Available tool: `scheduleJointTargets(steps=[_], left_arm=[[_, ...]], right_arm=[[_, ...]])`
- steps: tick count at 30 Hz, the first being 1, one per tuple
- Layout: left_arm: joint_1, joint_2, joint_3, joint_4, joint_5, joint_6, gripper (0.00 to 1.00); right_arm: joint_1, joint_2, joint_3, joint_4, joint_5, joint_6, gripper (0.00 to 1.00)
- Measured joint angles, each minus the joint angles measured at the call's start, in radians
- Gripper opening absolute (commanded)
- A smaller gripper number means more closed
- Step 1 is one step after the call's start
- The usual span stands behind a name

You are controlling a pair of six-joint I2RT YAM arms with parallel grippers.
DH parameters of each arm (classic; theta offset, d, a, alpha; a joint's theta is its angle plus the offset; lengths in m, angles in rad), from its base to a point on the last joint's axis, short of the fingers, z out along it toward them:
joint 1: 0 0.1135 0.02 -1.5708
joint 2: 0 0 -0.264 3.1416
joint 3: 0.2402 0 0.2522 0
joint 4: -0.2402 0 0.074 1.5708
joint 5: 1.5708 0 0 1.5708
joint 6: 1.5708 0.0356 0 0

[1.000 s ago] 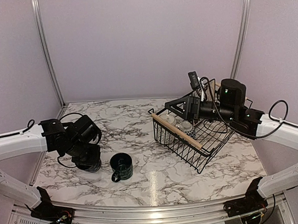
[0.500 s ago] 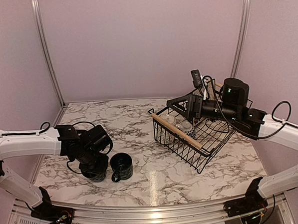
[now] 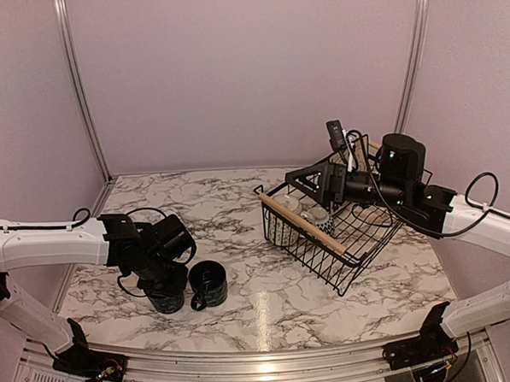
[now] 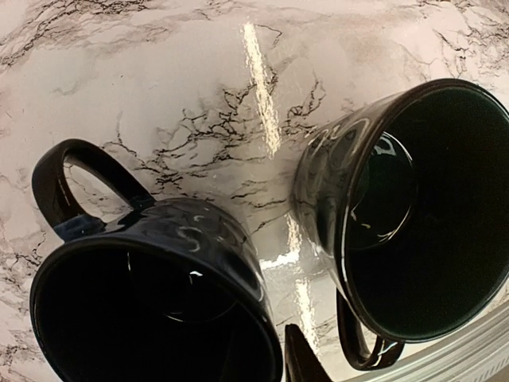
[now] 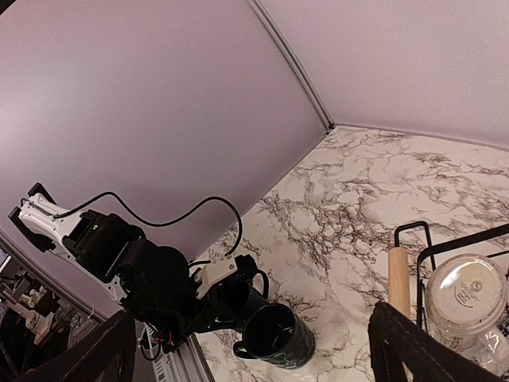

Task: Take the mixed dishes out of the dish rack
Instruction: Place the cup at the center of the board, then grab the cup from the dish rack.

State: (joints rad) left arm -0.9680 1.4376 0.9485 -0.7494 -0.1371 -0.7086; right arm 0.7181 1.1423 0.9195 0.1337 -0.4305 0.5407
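My right gripper's fingers point across the table, and the white dish is below my gripper. My right gripper needs to tip down and lower to the near side of the white dish.
My left gripper (image 3: 166,285) is opening on the rim of a dark blue-black mug (image 4: 151,302). It has lowered the mug onto the marble table, close beside the second dark mug (image 3: 209,284), which stands upright on the table. In the left wrist view one finger (image 4: 306,364) shows outside the first mug's wall, with the second mug (image 4: 413,207) to the right. My right gripper (image 3: 299,182) is open and empty above the far left corner of the black wire dish rack (image 3: 352,246). An upside-down white dish base (image 5: 465,294) sits inside the rack.
The rack's near wooden handle (image 3: 304,224) runs diagonally along its left side. The rack stands at the right of the marble table (image 3: 238,200). Purple walls with metal posts close in the back and sides. A metal rail runs along the near edge.
My left arm has moved right and down with its mug, now beside the standing mug. My right gripper has stayed nearly still over the rack.
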Motion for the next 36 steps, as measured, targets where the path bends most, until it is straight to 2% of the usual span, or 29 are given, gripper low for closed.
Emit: scheduleJointTargets(steps=[8, 12, 16, 22, 26, 32, 36], left_arm=[[0.0, -0.013, 0.002, 0.005, -0.001, 0.006, 0.34], [-0.001, -0.072, 0.021, 0.004, -0.011, 0.013, 0.52], [-0.001, -0.177, 0.051, 0.009, -0.047, 0.018, 0.66], [-0.001, -0.312, 0.071, 0.041, -0.09, 0.044, 0.75], [-0.001, -0.359, 0.077, 0.103, -0.099, 0.074, 0.86], [-0.001, -0.431, 0.077, 0.262, -0.085, 0.119, 0.99], [-0.001, -0.465, 0.069, 0.369, -0.056, 0.133, 0.99]], right_arm=[[0.0, -0.006, 0.0, -0.048, 0.026, -0.027, 0.99], [0.0, -0.014, 0.031, -0.122, 0.076, -0.061, 0.99], [0.0, -0.016, 0.102, -0.244, 0.177, -0.119, 0.98], [-0.009, -0.006, 0.216, -0.445, 0.393, -0.227, 0.99], [-0.066, 0.033, 0.274, -0.557, 0.459, -0.298, 0.99], [-0.119, 0.08, 0.279, -0.673, 0.46, -0.425, 0.99], [-0.135, 0.09, 0.28, -0.706, 0.45, -0.488, 0.97]])
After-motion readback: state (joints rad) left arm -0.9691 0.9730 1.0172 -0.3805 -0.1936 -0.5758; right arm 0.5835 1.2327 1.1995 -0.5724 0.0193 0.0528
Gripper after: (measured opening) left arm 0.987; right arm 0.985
